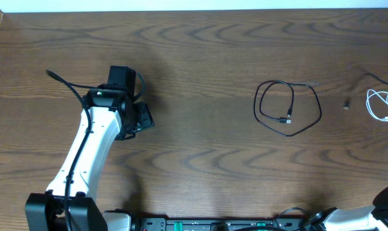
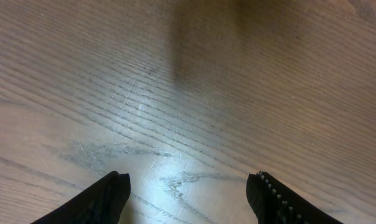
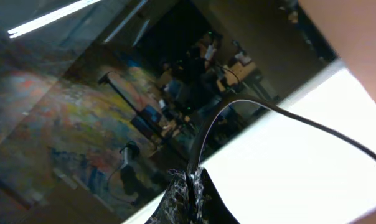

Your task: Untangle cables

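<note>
My right gripper needs to tip down next and lower toward the heap below to release the thin black cable, since the white cable (image 1: 383, 102) lies bunched there on the tabletop.
A black cable (image 1: 288, 108) lies in a loose loop on the wooden table right of centre, one plug resting inside the loop. A white cable (image 1: 383, 102) is bunched at the right edge. My left gripper (image 1: 141, 119) hovers over bare wood far to the left of both, and in its wrist view it (image 2: 188, 180) is open with nothing between the fingers. My right gripper (image 3: 189, 177) points away from the table. It is shut on another thin black cable (image 3: 287, 115), which arcs up from the fingertips and off to the right.
The plug end of the held cable dangles between the black loop and the white cable. The right arm's base (image 1: 387, 205) shows only at the bottom right corner. The left arm (image 1: 85, 154) stretches from the front left edge.
</note>
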